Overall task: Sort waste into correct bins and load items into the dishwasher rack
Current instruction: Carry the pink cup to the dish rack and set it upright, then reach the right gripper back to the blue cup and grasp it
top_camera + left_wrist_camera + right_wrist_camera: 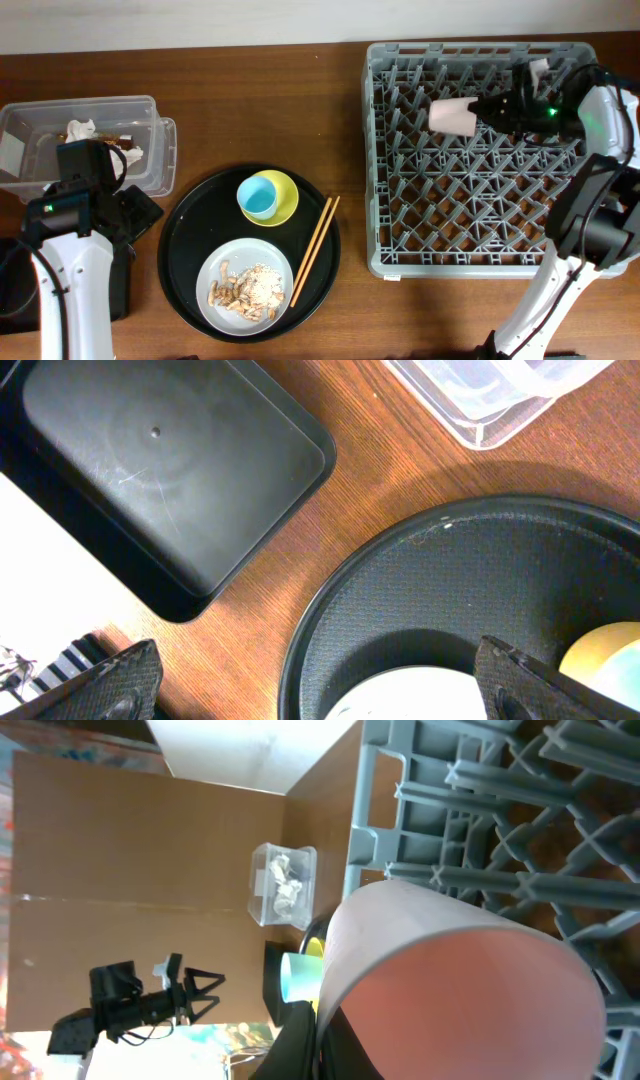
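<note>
The pink cup hangs above the pegs of the grey rack's far part (466, 142), so my right gripper will move down onto them and release the cup's rim.
My right gripper (487, 108) is shut on the rim of the small pink cup (455, 115) and holds it on its side over the far part of the grey dishwasher rack (480, 250). In the right wrist view the pink cup (470, 990) fills the frame in front of the rack (480, 820). My left gripper (140, 212) is open and empty, between the flat black tray (170, 460) and the round black tray (450, 590). The blue cup (258, 195) sits in the yellow bowl (288, 203). The chopsticks (315, 250) and the plate (222, 262) with food scraps (248, 288) lie on the round tray.
The clear tub (150, 150) at the far left holds white tissue (80, 130) and a brown wrapper. Its corner shows in the left wrist view (500, 400). The flat black tray (118, 285) is mostly hidden under my left arm.
</note>
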Controlling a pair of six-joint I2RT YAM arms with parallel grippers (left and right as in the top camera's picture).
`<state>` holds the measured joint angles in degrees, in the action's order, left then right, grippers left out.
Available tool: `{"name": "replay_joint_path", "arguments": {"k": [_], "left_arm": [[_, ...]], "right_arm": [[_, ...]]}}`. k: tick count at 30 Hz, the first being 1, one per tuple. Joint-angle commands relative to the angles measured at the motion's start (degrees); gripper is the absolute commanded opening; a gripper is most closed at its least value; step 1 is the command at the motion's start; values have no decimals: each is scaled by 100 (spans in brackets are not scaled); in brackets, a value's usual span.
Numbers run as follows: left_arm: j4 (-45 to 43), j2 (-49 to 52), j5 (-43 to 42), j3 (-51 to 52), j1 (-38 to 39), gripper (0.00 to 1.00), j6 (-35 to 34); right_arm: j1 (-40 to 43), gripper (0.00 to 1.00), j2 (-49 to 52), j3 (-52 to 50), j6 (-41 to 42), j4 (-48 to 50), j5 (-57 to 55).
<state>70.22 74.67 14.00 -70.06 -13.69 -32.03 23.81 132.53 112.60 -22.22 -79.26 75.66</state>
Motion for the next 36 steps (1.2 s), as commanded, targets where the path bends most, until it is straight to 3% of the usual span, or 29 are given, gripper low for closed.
{"name": "replay_joint_path", "arguments": {"k": [1, 7, 11, 15, 17, 19, 26, 30, 32, 36], "left_arm": [[-7, -2, 79, -24, -24, 99, -52], [-7, -2, 79, -24, -26, 100, -52], [-7, -2, 79, -24, -26, 99, -52], [-7, -2, 79, -24, -26, 99, -52], [-7, -2, 79, -24, -26, 99, -52], [-7, -2, 79, -24, -26, 100, -52], [-7, -2, 79, -24, -26, 99, -52], [-7, -2, 79, -24, -24, 99, -52], [-7, -2, 79, -24, -26, 99, -52], [-7, -2, 79, -24, -26, 99, -52]], "right_arm": [[59, 4, 39, -61, 17, 4, -116], [129, 4, 109, -487, 17, 201, -184], [446, 4, 74, -348, 317, 205, -1054], [691, 12, -72, -286, 319, 20, -1344], [809, 21, -138, -278, 319, -26, -1346], [918, 22, -229, -212, 319, -212, -1357], [1117, 25, -1692, 61, 321, -817, -2260], [199, 32, -2745, 61, 319, -1139, -2234], [-533, 55, -2981, 61, 321, -1209, -2236], [-2835, 63, -2824, 7, 328, -984, -2264]]}}
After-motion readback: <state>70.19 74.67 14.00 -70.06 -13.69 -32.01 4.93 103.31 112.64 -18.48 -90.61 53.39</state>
